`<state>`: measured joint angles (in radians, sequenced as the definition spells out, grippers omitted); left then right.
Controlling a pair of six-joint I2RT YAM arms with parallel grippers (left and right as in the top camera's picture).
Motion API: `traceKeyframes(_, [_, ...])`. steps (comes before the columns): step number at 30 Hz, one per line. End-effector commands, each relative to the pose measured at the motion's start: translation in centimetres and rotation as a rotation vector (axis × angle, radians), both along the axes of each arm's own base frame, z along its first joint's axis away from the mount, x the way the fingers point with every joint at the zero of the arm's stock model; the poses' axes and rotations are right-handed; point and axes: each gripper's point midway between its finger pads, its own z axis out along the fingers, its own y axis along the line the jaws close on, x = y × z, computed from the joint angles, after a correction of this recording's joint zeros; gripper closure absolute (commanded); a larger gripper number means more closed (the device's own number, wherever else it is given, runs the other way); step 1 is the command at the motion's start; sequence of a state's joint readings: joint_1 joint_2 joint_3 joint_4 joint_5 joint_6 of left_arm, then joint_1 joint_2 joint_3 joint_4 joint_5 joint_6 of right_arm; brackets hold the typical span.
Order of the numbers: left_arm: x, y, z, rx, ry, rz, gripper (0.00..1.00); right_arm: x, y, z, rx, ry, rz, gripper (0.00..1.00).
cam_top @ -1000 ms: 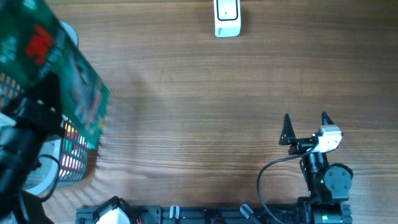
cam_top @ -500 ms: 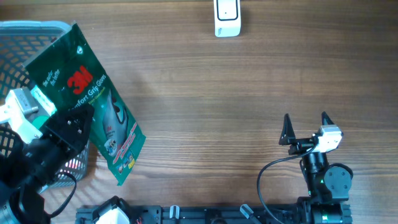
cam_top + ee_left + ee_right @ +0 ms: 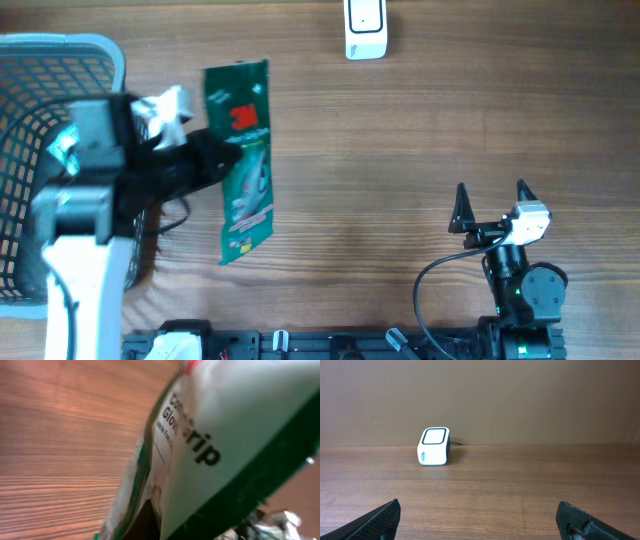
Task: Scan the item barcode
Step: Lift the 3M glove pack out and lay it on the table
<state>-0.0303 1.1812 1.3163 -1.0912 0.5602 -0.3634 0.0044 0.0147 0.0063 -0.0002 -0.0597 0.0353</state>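
Note:
Bare wood table lies below on the right in the overhead view, so next I need to move my left gripper down and to that side to release the package (image 3: 240,160).
The item is a flat green 3M grip-gloves package (image 3: 240,160), held above the table just right of the basket. My left gripper (image 3: 207,152) is shut on its left edge. The package lies lengthwise in the overhead view, printed front up, and no barcode shows. It covers much of the left wrist view (image 3: 225,425), hiding all but a dark fingertip at the bottom. The white scanner (image 3: 365,28) stands at the table's far edge, and the right wrist view shows it ahead (image 3: 434,446). My right gripper (image 3: 490,203) rests open near the front right, with nothing between its fingers (image 3: 480,520).
A light blue wire basket (image 3: 60,45) takes up the far left of the table. Bare wood table (image 3: 400,140) lies between the package and the scanner. The right arm's base and cable (image 3: 440,275) sit at the front right.
My left arm has swung the package out from over the basket, to the right and over the table, turning it lengthwise. The right arm has not moved.

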Motion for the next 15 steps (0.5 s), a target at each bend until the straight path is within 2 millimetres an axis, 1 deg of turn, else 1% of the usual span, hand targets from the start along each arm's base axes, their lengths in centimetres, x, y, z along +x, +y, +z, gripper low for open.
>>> traceKeyframes(1, [2.3,-0.3,-3.8,0.098,0.139,0.160,0.96,0.0,0.2,0.1,-0.009,-0.007,0.008,0.00])
traceKeyframes(3, [3.7,-1.8,-5.1,0.068,0.183,0.177,0.96,0.0,0.2,0.1,-0.009,-0.007,0.008,0.00])
traceKeyframes(4, [4.6,-2.9,-6.0,0.059,0.195,0.170,0.96,0.0,0.2,0.1,-0.008,-0.007,0.008,0.00])
traceKeyframes(6, [5.3,-4.0,-7.3,0.055,0.227,0.167,0.96,0.0,0.2,0.1,-0.009,-0.007,0.008,0.00])
traceKeyframes(8, [5.6,-4.7,-9.0,0.060,0.292,0.192,0.96,0.0,0.2,0.1,-0.009,-0.007,0.008,0.00])
traceKeyframes(11, [5.9,-5.3,-12.4,0.084,0.415,0.285,0.96,0.0,0.2,0.1,-0.009,-0.007,0.008,0.00])
traceKeyframes(13, [6.0,-5.8,-13.7,0.088,0.457,0.298,0.96,0.0,0.2,0.1,-0.009,-0.007,0.008,0.00])
traceKeyframes(15, [5.8,-6.2,-14.5,0.101,0.478,0.287,0.89,0.0,0.2,0.1,-0.009,-0.007,0.008,0.00])
